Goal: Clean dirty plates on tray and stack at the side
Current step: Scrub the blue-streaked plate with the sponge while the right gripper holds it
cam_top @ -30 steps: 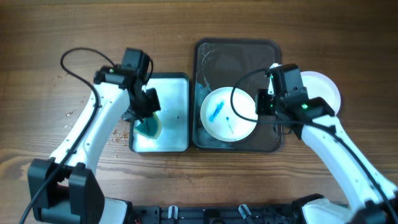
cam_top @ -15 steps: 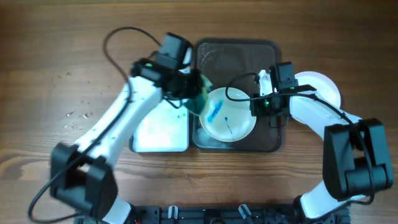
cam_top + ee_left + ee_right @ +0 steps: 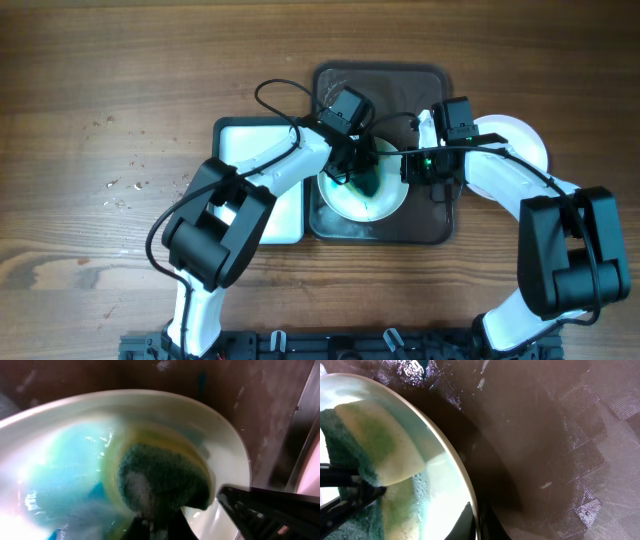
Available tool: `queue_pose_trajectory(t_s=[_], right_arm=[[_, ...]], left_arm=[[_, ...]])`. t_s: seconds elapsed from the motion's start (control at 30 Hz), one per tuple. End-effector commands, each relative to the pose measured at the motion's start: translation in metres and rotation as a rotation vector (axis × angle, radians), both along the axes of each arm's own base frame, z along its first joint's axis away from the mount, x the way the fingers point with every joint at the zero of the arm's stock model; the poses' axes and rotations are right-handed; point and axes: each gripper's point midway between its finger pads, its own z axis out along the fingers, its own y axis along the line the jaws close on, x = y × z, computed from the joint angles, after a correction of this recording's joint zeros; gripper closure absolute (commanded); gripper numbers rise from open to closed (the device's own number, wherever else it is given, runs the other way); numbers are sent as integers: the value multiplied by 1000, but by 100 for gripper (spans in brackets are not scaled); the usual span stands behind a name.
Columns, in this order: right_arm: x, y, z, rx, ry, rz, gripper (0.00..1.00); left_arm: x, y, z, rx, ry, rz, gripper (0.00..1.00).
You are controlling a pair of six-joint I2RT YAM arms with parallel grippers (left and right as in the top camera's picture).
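The space is open in the small white tray. My left gripper should next wipe on over the blue smear, then rise, lower to the small white tray and release the sponge.
A white plate smeared with blue lies on the dark tray. My left gripper is shut on a green and yellow sponge and presses it onto the plate's inside. My right gripper is shut on the plate's right rim, one finger inside, one outside. The sponge also shows in the right wrist view, wet with foam. Clean white plates are stacked on the table right of the tray.
A small, shallow tray with a flat white inside stands left of the dark tray, touching it. Crumbs lie on the wood at far left. Black cables loop over both arms above the tray.
My left gripper has carried the sponge from the white tray to the right onto the plate. My right gripper has closed in on the plate's right rim and stays there.
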Motion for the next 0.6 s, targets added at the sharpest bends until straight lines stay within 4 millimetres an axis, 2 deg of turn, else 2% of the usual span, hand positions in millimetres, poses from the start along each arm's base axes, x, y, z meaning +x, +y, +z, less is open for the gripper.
queue_pose_trajectory(t_s=[0.0, 0.13, 0.17, 0.27, 0.33, 0.37, 0.43, 0.57], right_arm=[[-18, -15, -26, -77, 96, -34, 96], [-19, -15, -27, -80, 102, -31, 96], [-20, -15, -27, -79, 102, -31, 96], [-18, -15, -26, -79, 98, -31, 96], [-18, -15, -26, -78, 96, -32, 96], [-18, -15, -26, -79, 97, -32, 96], [-18, -15, -26, -79, 97, -30, 96], [-17, -15, -26, -76, 94, -40, 96]], left_arm=[[8, 72, -43, 402, -83, 14, 96], [16, 148, -42, 681, -87, 22, 96], [16, 161, -42, 711, -71, 3, 96], [15, 180, -42, 737, -35, -29, 96], [8, 185, -43, 739, 3, -35, 96], [1, 180, -44, 710, 33, -61, 96], [-17, 148, -49, 542, 104, -149, 96], [-34, 79, -44, 278, 115, -237, 96]])
